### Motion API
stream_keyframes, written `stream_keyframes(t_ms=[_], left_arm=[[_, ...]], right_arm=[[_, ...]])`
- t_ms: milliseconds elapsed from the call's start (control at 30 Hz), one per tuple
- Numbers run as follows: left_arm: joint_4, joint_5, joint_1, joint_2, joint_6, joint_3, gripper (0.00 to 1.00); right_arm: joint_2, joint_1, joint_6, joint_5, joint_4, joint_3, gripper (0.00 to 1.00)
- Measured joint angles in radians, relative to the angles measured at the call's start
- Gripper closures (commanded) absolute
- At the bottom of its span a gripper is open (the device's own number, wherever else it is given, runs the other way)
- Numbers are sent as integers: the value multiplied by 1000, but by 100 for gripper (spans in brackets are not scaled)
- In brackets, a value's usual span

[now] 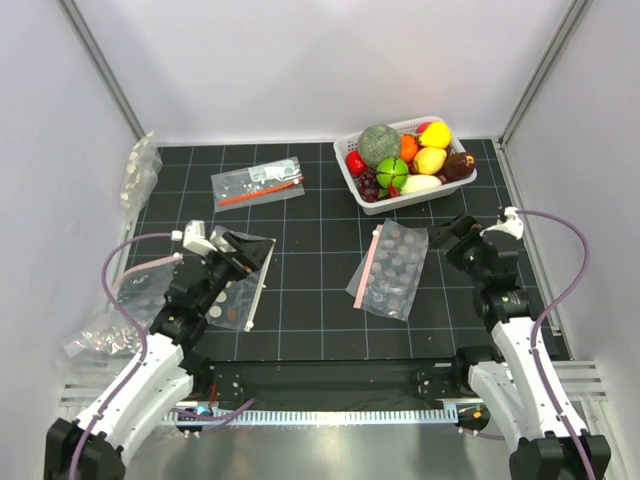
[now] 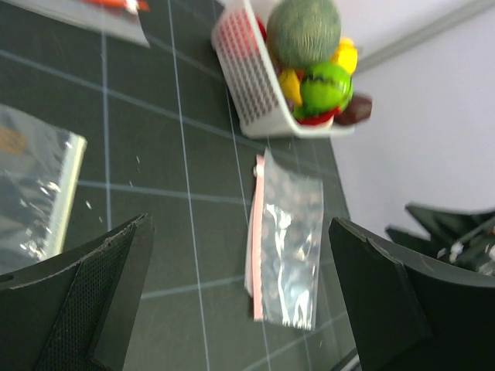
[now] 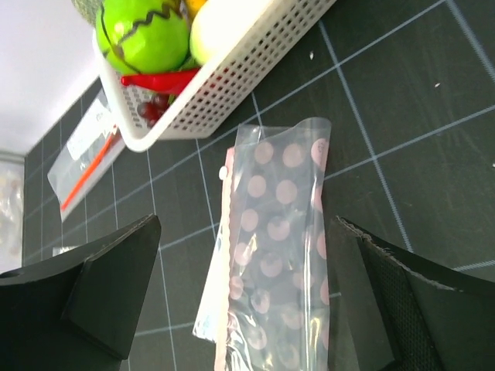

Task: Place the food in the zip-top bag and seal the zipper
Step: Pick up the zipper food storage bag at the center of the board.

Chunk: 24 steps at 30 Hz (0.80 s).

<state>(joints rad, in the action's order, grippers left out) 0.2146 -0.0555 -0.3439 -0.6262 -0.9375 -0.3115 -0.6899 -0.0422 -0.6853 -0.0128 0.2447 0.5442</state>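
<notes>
My right gripper is about to go down and to the left in the top view next, onto the pink zipper's middle (image 1: 369, 264) (image 3: 225, 259), because the bag's zipper runs along that edge of the bag.
The zip-top bag (image 1: 392, 270) lies flat mid-table, clear with white dots, its pink zipper strip (image 1: 366, 262) along the left edge. It also shows in the left wrist view (image 2: 290, 247) and the right wrist view (image 3: 282, 232). The food sits in a white basket (image 1: 420, 196) at the back right: a yellow lemon (image 1: 430, 160), a green round fruit (image 1: 392, 172), a whitish piece (image 1: 420, 184) and a red chili (image 3: 158, 79). My left gripper (image 1: 238, 252) is open and empty, left of the bag. My right gripper (image 1: 452, 240) is open and empty, just right of it.
A clear bag with an orange-red zipper strip (image 1: 258, 185) lies at the back, left of centre. Another flat bag (image 1: 245, 292) lies under my left gripper. Crumpled clear bags (image 1: 105, 335) sit along the left wall. A large green melon (image 1: 378, 143) tops the basket.
</notes>
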Motion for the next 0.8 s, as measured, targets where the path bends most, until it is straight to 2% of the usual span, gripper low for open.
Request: stream_keyframes(t_ms=[67, 133, 233, 367, 433, 667, 800], left_arm=[[-15, 34, -74, -32, 31, -13, 0], [-32, 54, -124, -63, 61, -47, 0], [-32, 64, -140, -89, 89, -90, 0], [-29, 71, -140, -105, 110, -106, 0], [-33, 71, -140, -116, 114, -107, 0], [-56, 71, -141, -120, 125, -113, 0], [-61, 70, -140, -117, 130, -113, 0]], right_arm=[[-31, -15, 14, 20, -10, 3, 9], [-80, -47, 31, 27, -12, 14, 12], [-202, -193, 56, -25, -5, 56, 12], [-380, -447, 99, -177, 20, 153, 12], [-459, -526, 113, -229, 28, 199, 13], [-702, -676, 119, -453, 94, 304, 18], [-806, -709, 108, -516, 125, 337, 21]])
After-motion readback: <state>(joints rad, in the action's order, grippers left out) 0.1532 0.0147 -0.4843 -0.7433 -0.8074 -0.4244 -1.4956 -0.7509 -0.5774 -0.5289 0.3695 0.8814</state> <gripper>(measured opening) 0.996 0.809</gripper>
